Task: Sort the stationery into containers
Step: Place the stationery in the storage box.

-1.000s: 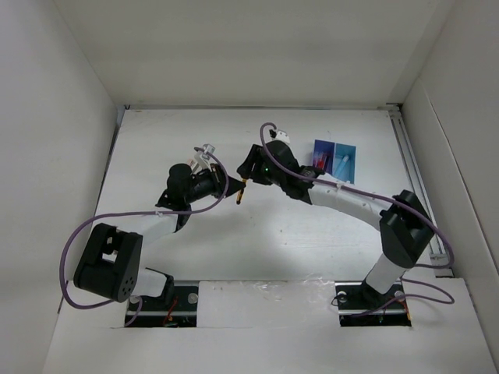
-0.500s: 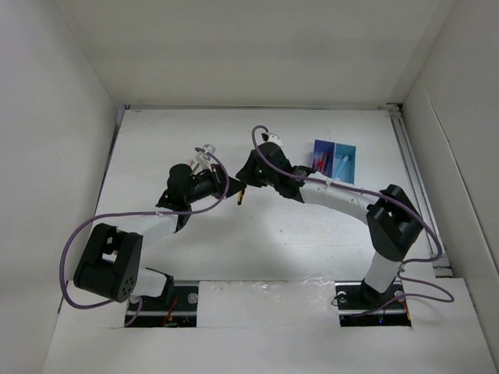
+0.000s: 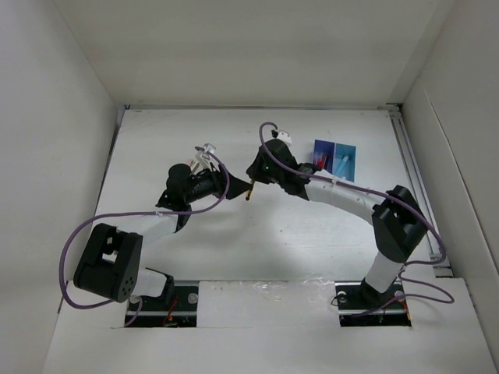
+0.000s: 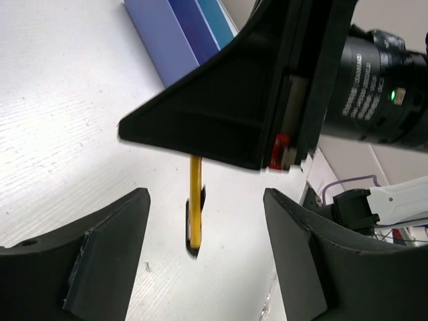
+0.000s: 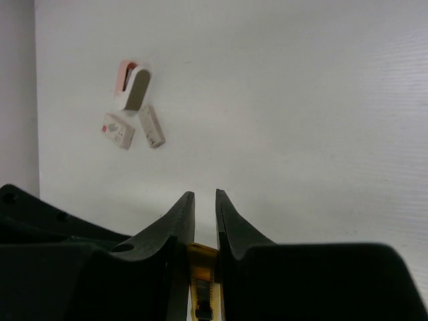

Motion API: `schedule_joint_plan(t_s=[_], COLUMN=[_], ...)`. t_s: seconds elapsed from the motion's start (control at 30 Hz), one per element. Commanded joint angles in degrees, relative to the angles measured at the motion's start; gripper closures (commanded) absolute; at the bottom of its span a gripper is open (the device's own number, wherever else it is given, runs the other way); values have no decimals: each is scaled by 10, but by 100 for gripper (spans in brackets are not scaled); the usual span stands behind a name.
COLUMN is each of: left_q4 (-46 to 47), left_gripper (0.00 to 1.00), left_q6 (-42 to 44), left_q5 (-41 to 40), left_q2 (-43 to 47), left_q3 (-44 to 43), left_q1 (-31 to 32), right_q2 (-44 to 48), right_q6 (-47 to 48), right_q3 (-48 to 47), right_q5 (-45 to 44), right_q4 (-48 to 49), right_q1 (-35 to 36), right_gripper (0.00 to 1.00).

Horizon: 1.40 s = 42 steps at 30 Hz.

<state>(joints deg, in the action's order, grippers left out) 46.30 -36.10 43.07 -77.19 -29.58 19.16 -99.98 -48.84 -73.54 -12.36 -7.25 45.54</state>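
I should next move my right gripper over the cyan container (image 3: 344,160), which is to its right in the top view, and let go of the stick (image 3: 249,190) where there is free room.
A thin yellow cutter-like stick (image 3: 249,190) hangs point down just above the table, with my right gripper (image 3: 253,178) shut on its top end. In the right wrist view its yellow body with a black slider (image 5: 202,274) is pinched between the fingers of the right gripper (image 5: 204,197). My left gripper (image 4: 200,267) stands open around the stick (image 4: 195,200) without touching it. The two joined containers, dark blue (image 3: 322,153) and cyan (image 3: 345,159), lie at the back right with pens in them. Two small whitish blocks and a small pink-and-white stapler lie together on the table.
The two arms meet mid-table, their purple cables (image 3: 78,234) looping beside them. The containers' side (image 4: 180,33) shows behind the right gripper in the left wrist view. White walls close the table on three sides, with a rail (image 3: 413,171) along the right edge.
My right gripper has shut on the yellow stick. My left gripper has opened and let it go. The right gripper has shifted slightly right with the stick.
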Motion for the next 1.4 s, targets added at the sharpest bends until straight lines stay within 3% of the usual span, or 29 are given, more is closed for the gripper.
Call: schedule_joint_plan(t_s=[0.0, 0.17, 0.43, 0.7, 1.37], left_q4=[48, 66, 99, 106, 100], left_gripper=[33, 26, 24, 24, 24], left_q6=[1, -10, -40, -52, -52], left_q5=[23, 33, 51, 69, 59], left_q2=[26, 43, 55, 73, 62], left_q3=[11, 22, 34, 44, 44], left_q1=[1, 1, 1, 1, 1], right_q2=[52, 97, 167, 161, -3], right_q6=[8, 9, -45, -79, -108], right_q3=[1, 25, 44, 44, -64], right_q5=[-46, -107, -265, -410, -493], right_q4=[-4, -58, -152, -232, -320], right_q1=[-27, -86, -204, -289, -284], right_gripper=[100, 100, 100, 100, 100])
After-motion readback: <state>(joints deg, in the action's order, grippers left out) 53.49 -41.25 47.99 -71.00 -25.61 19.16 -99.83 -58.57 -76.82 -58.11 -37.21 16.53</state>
